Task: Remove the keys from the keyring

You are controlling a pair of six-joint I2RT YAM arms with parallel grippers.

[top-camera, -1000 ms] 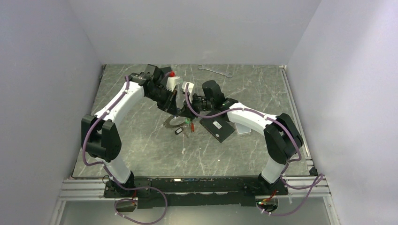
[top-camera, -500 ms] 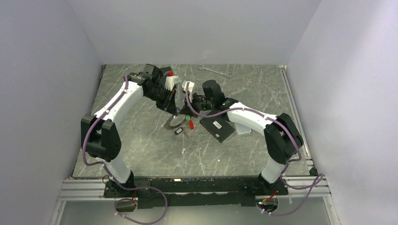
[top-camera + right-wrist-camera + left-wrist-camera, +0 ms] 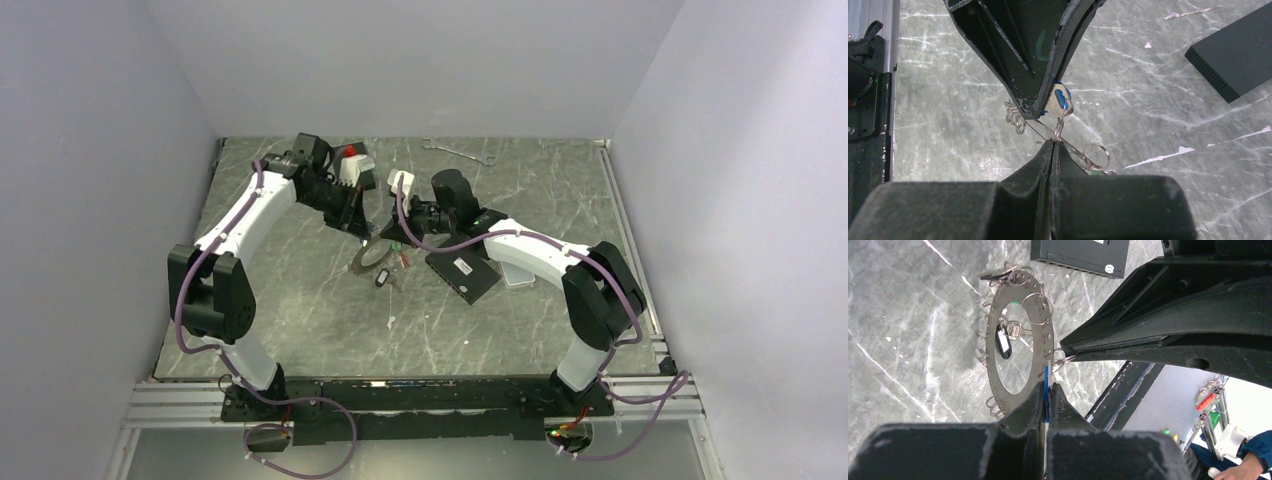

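Note:
I need to move my left gripper to the left in the top view, then down, and release the blue key there, because the tabletop beside the keyring [image 3: 1020, 382] is bare.
The keyring [image 3: 1020, 382] is a flat grey hoop edged with small split rings; it sits tilted at mid-table [image 3: 367, 258]. My left gripper [image 3: 1046, 386] is shut on a silver and blue key [image 3: 1047, 377], seen from the right wrist as a metal key [image 3: 1061, 101] head against blue between the left fingers [image 3: 1023, 55]. My right gripper [image 3: 1053, 142] is shut on the small split ring that links the blue key to the hoop. A dark key tag [image 3: 1003, 344] hangs inside the hoop. The two grippers meet tip to tip [image 3: 378, 232].
A flat black box [image 3: 463, 273] lies just right of the keyring, also in the wrist views [image 3: 1078, 255] [image 3: 1238, 60]. A silver wrench [image 3: 460, 152] rests near the back edge. A white object [image 3: 520, 277] lies under the right forearm.
The right gripper has shut on the blue key's small split ring. The left arm has drawn back and left with the blue key, and the keyring has tipped up and shifted slightly left.

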